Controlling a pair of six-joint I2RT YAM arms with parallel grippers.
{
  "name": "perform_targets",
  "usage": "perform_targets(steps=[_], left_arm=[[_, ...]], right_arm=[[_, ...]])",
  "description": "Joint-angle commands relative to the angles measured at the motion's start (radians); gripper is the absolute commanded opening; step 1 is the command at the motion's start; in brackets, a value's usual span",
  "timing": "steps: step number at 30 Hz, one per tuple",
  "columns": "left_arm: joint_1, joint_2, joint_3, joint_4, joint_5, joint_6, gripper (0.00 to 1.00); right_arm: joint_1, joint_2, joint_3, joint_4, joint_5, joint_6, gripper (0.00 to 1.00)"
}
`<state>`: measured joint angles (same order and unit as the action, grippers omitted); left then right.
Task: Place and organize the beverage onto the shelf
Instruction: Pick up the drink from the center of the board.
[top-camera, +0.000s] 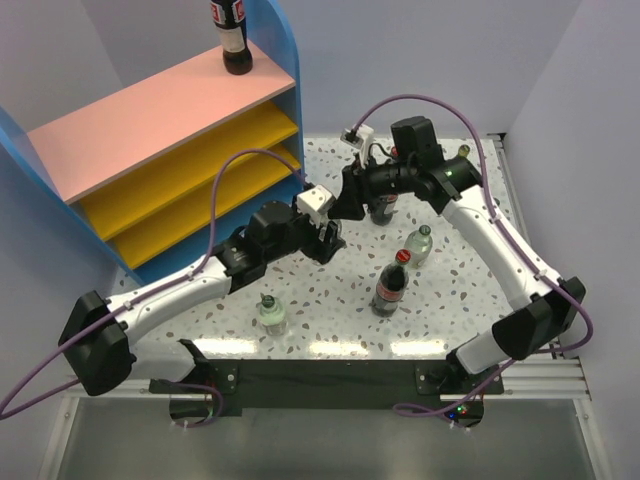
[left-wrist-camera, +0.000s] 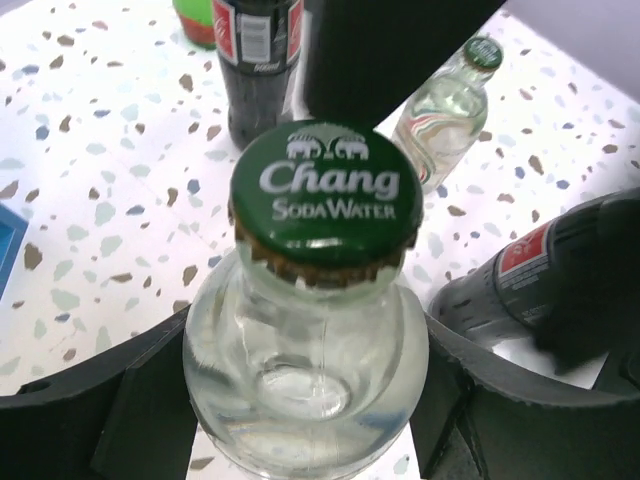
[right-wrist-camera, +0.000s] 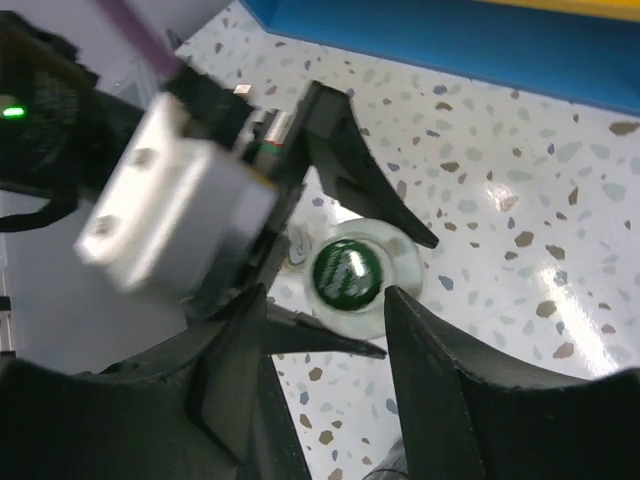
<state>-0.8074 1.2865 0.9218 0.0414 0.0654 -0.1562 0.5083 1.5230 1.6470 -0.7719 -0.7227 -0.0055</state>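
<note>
My left gripper rises next to release at the free pink board beside the cola (top-camera: 190, 90), above that gripper and to its left in the top view.
A clear beverage bottle (left-wrist-camera: 305, 370) with a green "Chang Soda Water" cap (left-wrist-camera: 325, 195) stands between the jaws of my left gripper (left-wrist-camera: 305, 400), which press its body from both sides. In the top view my left gripper (top-camera: 328, 240) sits mid-table with my right gripper (top-camera: 342, 205) just above it. In the right wrist view my right gripper (right-wrist-camera: 325, 300) hovers over the same green cap (right-wrist-camera: 346, 273), jaws apart and touching nothing. The shelf (top-camera: 150, 120) stands at the back left, with one cola bottle (top-camera: 235, 45) on its pink top board.
On the speckled table stand a cola bottle (top-camera: 390, 285), a clear green-capped bottle (top-camera: 420, 245) and another clear one (top-camera: 272, 312) near the front. A further cola bottle (top-camera: 383, 208) stands under the right arm. The shelf's blue base (right-wrist-camera: 450, 40) lies close ahead.
</note>
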Motion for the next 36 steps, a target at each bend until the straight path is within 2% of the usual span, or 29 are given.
perform_targets(steps=[1, 4, 11, 22, 26, 36], left_arm=[[0.007, -0.062, 0.003, 0.086, -0.039, -0.023, 0.00], [0.008, -0.076, -0.006, 0.092, -0.039, -0.029, 0.00], [0.007, -0.116, -0.001, 0.069, -0.059, -0.022, 0.00], [0.008, -0.234, 0.113, -0.075, -0.148, 0.018, 0.00], [0.008, -0.236, 0.219, -0.138, -0.182, 0.032, 0.00], [0.011, -0.107, 0.707, -0.310, -0.292, 0.119, 0.00]], right_arm=[[-0.002, -0.072, 0.037, 0.043, -0.109, 0.012, 0.55], [-0.002, -0.078, 0.053, 0.037, -0.133, -0.027, 0.66], [-0.020, -0.109, 0.071, 0.006, -0.107, -0.073, 0.66], [-0.168, -0.188, 0.053, -0.018, -0.147, -0.111, 0.67], [-0.214, -0.201, 0.025, -0.013, -0.147, -0.106, 0.67], [-0.255, -0.210, -0.004, 0.008, -0.144, -0.083, 0.67]])
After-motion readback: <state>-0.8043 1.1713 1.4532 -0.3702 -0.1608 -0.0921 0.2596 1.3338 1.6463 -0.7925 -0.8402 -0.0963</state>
